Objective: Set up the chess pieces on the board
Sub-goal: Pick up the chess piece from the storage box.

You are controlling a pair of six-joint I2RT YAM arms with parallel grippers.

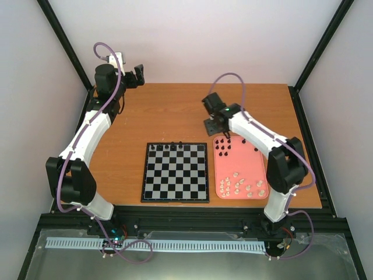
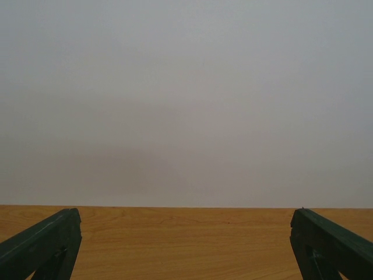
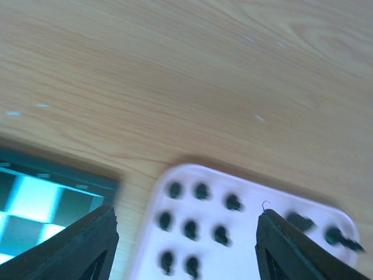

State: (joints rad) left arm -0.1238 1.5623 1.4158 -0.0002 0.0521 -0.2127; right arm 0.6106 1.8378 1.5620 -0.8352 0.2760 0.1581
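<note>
The right gripper needs to move across the tray (image 3: 256, 256) next and down onto the black piece in its other far corner (image 3: 340, 237), because the board's far row still has empty squares.
The board (image 1: 175, 172) lies mid-table, with several black chess pieces (image 1: 169, 145) standing on its far row. More black chess pieces (image 1: 224, 146) stand at the far end of the pink tray (image 1: 255, 161), and cream-white ones (image 1: 245, 186) at its near end. My right gripper (image 1: 213, 126) hovers over the tray's far left corner, open and holding nothing. In the right wrist view the right gripper (image 3: 186, 214) frames blurred black pieces (image 3: 190, 228) on the tray (image 3: 256, 256), with the board's corner (image 3: 35, 201) at left. My left gripper (image 1: 139, 76) is raised at the back left. In its wrist view the left gripper (image 2: 185, 213) is open and empty.
The wooden table (image 1: 175, 111) is bounded by a black frame post (image 1: 70, 44) at the back left and another (image 1: 323, 44) at the back right. White walls surround it. The left wrist view shows only tabletop (image 2: 186, 245) and wall.
</note>
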